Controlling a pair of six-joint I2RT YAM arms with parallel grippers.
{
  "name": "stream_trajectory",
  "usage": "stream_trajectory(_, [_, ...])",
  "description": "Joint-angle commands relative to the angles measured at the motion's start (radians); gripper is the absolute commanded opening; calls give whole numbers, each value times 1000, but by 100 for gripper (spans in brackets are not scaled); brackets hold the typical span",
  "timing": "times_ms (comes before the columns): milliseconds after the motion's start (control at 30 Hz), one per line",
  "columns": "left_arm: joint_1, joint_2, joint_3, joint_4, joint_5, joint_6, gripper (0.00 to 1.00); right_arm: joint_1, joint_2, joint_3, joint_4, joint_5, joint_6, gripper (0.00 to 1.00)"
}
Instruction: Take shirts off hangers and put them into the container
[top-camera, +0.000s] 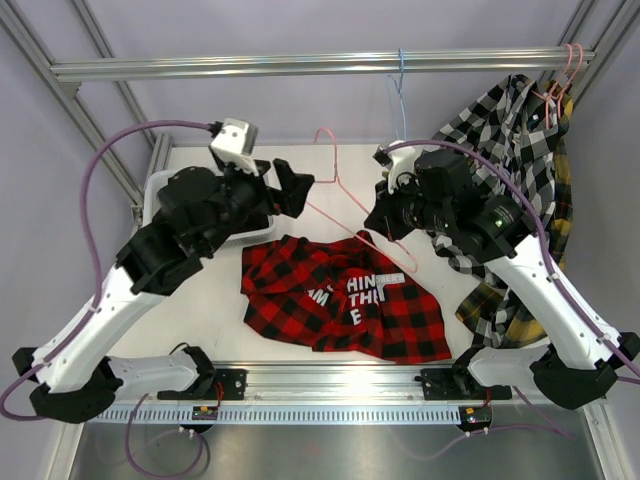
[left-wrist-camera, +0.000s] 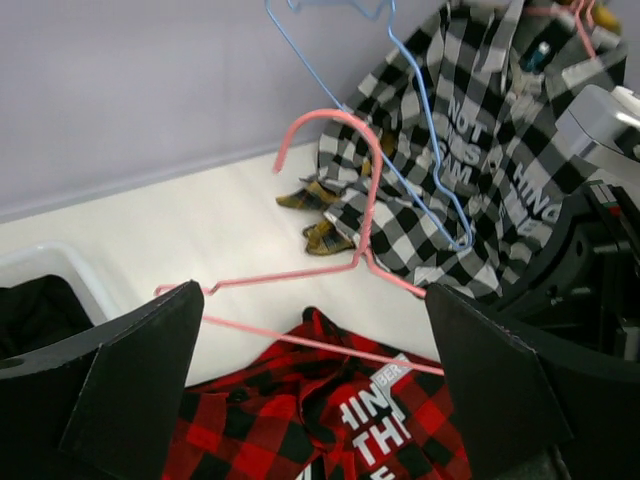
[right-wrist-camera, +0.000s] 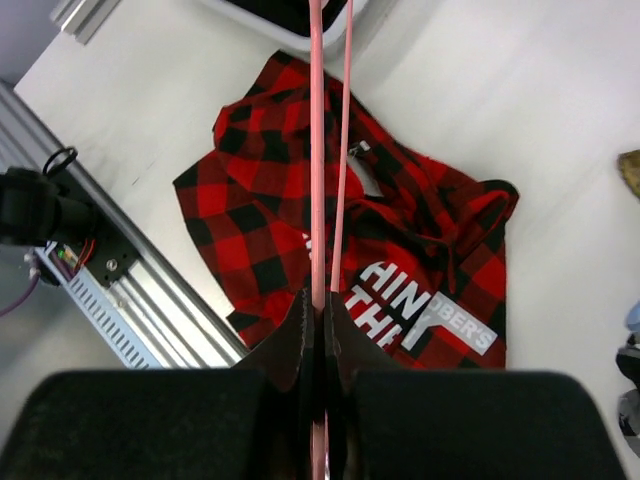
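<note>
I will next move my right gripper outward and up and turn the pink hanger to hook the bar beside the blue one, because the red shirt (right-wrist-camera: 290, 220) lies off it.
A red-and-black plaid shirt (top-camera: 340, 300) with white lettering lies crumpled on the table, off its hanger. A pale pink hanger (top-camera: 338, 185) is lifted above it, and my right gripper (top-camera: 379, 218) is shut on its wire (right-wrist-camera: 318, 200), with the red shirt (right-wrist-camera: 290, 220) below. My left gripper (left-wrist-camera: 315, 390) stands wide open over the red shirt (left-wrist-camera: 330, 420), nothing between its fingers (left-wrist-camera: 140, 370); the pink hanger (left-wrist-camera: 360, 210) lies just beyond them. The white container (left-wrist-camera: 60, 268) at the left holds a black shirt (left-wrist-camera: 30, 310). In the top view my left arm mostly hides the container (top-camera: 155, 195).
A black-and-white check shirt (top-camera: 505, 140) hangs at the right from another pink hanger (top-camera: 565, 75), with yellow plaid cloth (top-camera: 500, 310) below it. A bare light blue hanger (top-camera: 400, 90) hangs from the metal rail (top-camera: 300, 65). Frame posts stand at both sides.
</note>
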Motion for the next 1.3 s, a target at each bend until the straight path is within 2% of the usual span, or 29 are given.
stream_trajectory(0, [-1, -96, -34, 3, -81, -16, 99, 4, 9, 114, 50, 120, 53, 0])
stream_trajectory(67, [-1, -153, -81, -4, -115, -20, 99, 4, 14, 145, 84, 146, 78, 0])
stream_trajectory(300, [-1, -299, -354, -96, -245, -117, 99, 4, 67, 293, 152, 425, 99, 0])
stream_trajectory(433, [-1, -358, -535, -118, -247, -232, 99, 3, 159, 367, 164, 510, 112, 0])
stream_trajectory(567, [-1, -385, -626, -125, -223, -286, 99, -23, 230, 416, 190, 528, 129, 0])
stream_trajectory(800, [-1, -386, -689, -148, -201, -296, 99, -68, 350, 458, 227, 533, 159, 0])
stream_trajectory(967, [-1, -379, -715, -150, -155, -301, 99, -86, 389, 407, 245, 539, 205, 0])
stream_trajectory(1267, [-1, -360, -758, -116, -83, -318, 99, -88, 293, 206, 238, 602, 331, 0])
